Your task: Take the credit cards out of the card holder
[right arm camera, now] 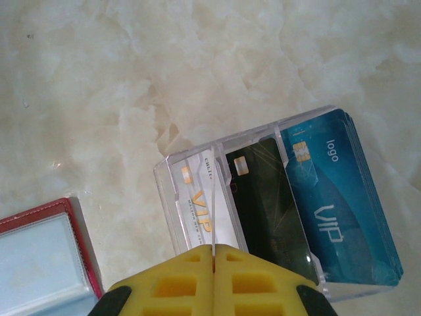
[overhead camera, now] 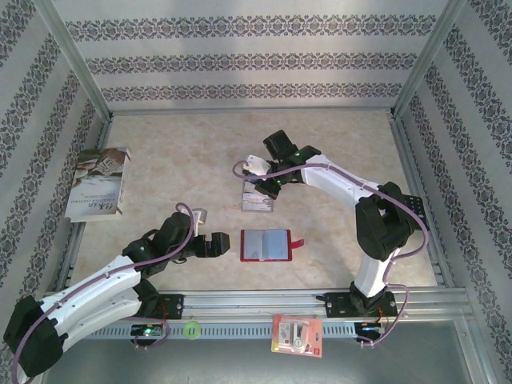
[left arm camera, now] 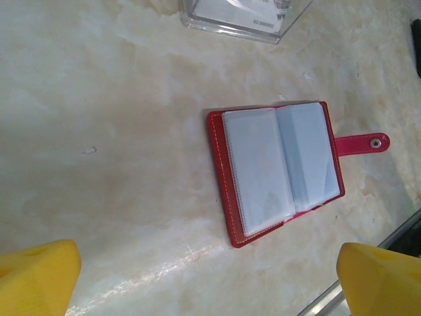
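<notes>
The credit card (right arm camera: 213, 204) still hangs above the stand, so the robot's right gripper should next go down toward the gap between the white and black cards and let go of the card.
The red card holder (overhead camera: 265, 245) lies open on the table, grey-blue pockets up and snap tab (left arm camera: 362, 143) out to the right. My left gripper (overhead camera: 210, 246) hovers just left of the card holder (left arm camera: 279, 170), open, with its yellow fingertips (left arm camera: 36, 276) wide apart and nothing between them. My right gripper (right arm camera: 214, 249) is shut on a thin credit card (right arm camera: 213, 204) seen edge-on. It holds the card over a clear plastic stand (overhead camera: 258, 196). A white card (right arm camera: 200, 201), a black card (right arm camera: 266, 197) and a blue card (right arm camera: 335, 204) stand in that stand.
A booklet (overhead camera: 98, 182) lies at the far left of the table. A red-and-white blister pack (overhead camera: 297, 334) and a green ring (overhead camera: 190, 329) sit on the front rail. Metal frame posts and patterned walls enclose the table.
</notes>
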Tool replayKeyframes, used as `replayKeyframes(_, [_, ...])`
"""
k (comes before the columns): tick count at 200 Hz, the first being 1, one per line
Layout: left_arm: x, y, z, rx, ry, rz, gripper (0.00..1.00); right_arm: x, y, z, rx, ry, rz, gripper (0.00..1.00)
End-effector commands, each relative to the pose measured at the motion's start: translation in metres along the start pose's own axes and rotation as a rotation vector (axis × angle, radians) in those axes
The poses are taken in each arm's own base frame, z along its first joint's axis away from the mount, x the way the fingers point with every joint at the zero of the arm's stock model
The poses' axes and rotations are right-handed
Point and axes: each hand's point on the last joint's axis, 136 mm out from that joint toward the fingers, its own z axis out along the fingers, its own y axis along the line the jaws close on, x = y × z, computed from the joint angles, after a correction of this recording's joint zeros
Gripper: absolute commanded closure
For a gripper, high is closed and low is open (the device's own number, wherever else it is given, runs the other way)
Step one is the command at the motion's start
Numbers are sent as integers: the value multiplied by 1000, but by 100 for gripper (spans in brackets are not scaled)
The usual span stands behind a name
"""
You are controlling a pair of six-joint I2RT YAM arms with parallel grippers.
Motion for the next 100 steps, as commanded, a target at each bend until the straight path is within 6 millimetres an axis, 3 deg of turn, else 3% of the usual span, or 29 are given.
replayKeyframes(1, [7, 13, 3, -39, 24, -41, 0, -2, -5, 3, -31, -15, -11, 100])
replayKeyframes(100, [7, 23, 11, -68, 47, -69, 0, 7, -4, 17, -102, -1, 9, 100])
